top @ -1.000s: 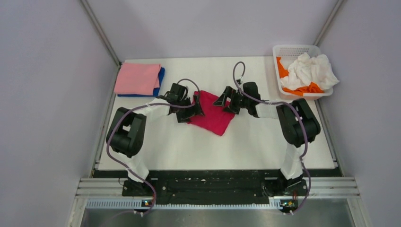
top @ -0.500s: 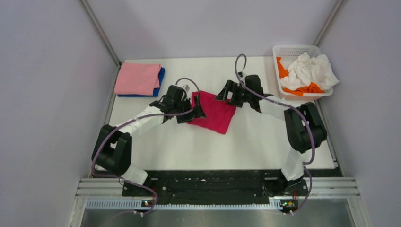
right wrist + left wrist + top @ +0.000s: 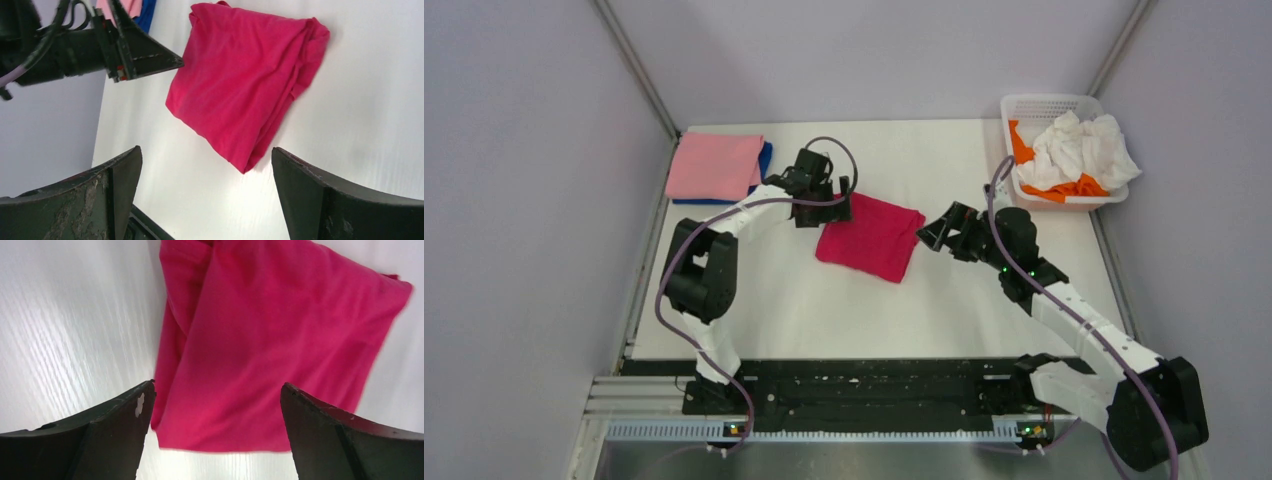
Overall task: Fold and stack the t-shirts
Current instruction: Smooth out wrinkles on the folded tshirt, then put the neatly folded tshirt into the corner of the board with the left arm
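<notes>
My left gripper comes down onto the crimson-red t-shirt's edge facing the light pink t-shirt (image 3: 715, 166) next, since its open fingers already stand on either side of that edge.
A crimson-red t-shirt (image 3: 871, 236) lies folded into a rough square on the white table; it also shows in the left wrist view (image 3: 270, 345) and the right wrist view (image 3: 240, 95). My left gripper (image 3: 839, 204) is open and empty at its upper left corner. My right gripper (image 3: 934, 232) is open and empty just right of its right edge. A folded light pink t-shirt (image 3: 715, 166) lies on a folded blue one (image 3: 765, 162) at the back left. White (image 3: 1079, 148) and orange (image 3: 1024, 146) shirts are crumpled in the basket.
A white plastic mesh basket (image 3: 1036, 106) stands at the back right corner. Grey walls close in the table (image 3: 824, 310) on the left, back and right. A black rail runs along the near edge.
Both grippers have let go of the red shirt and pulled away from it. The right arm drew back right and nearer; the left arm moved straight toward the back. The shirt now lies flat.
</notes>
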Tool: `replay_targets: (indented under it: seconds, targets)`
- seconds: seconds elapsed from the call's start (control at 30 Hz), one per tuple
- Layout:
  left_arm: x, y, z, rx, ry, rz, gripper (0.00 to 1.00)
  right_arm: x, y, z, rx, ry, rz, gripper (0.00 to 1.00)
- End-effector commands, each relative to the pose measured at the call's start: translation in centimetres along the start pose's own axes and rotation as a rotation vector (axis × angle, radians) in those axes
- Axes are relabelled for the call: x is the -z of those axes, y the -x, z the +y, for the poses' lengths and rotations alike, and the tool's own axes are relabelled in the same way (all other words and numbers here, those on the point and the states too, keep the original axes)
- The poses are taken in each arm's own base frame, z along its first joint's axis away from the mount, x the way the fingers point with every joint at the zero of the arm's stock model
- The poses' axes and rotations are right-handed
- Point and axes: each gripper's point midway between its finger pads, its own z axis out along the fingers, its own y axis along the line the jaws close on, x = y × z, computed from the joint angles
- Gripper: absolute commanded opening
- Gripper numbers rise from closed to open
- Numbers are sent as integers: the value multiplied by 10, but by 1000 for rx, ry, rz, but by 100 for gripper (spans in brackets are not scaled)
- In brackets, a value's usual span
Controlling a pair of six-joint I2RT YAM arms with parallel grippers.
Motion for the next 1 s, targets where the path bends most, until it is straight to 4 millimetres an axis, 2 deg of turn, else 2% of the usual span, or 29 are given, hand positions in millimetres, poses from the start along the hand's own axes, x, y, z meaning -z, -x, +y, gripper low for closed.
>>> replay_targets:
  seconds: [0.0, 0.1, 0.23, 0.4, 0.53, 0.57, 0.67, 0.73, 0.77, 0.8, 0.83, 0.87, 0.97]
  targets:
    - [-30, 4, 14, -44, 52, 63, 99, 20, 7, -6, -7, -56, -59, 99]
    - [-46, 7, 14, -59, 52, 75, 99, 26, 0, -11, 10, -83, -26, 99]
    - [-58, 14, 33, -78, 161, 53, 94, 29, -4, -13, 32, -90, -8, 99]
    - [-73, -1, 40, -89, 173, 111, 84, 31, -1, -19, 55, -127, -16, 99]
    - [-84, -13, 40, -81, 163, 150, 77, 33, 2, -20, 76, -141, -22, 99]
    - [-86, -16, 34, -77, 136, 166, 74, 34, 3, -22, 82, -152, -26, 99]
    - [-91, -24, 27, -79, 111, 189, 62, 37, 6, -25, 91, -173, -43, 99]
    - [-94, -27, 23, -89, 107, 193, 48, 39, 8, -28, 94, -185, -54, 99]
    - [-94, -27, 21, -93, 107, 191, 34, 40, 9, -30, 96, -193, -59, 99]
    - [-94, -26, 21, -93, 115, 185, 25, 42, 11, -32, 96, -200, -64, 99]
    - [-93, -22, 22, -95, 131, 174, 3, 43, 11, -34, 96, -212, -67, 99]
    - [-91, -16, 27, -98, 170, 150, 0, 45, 12, -36, 95, -218, -70, 99]
    - [-73, 16, 51, -127, 353, 46, 0, 48, 14, -39, 96, -232, -83, 99]
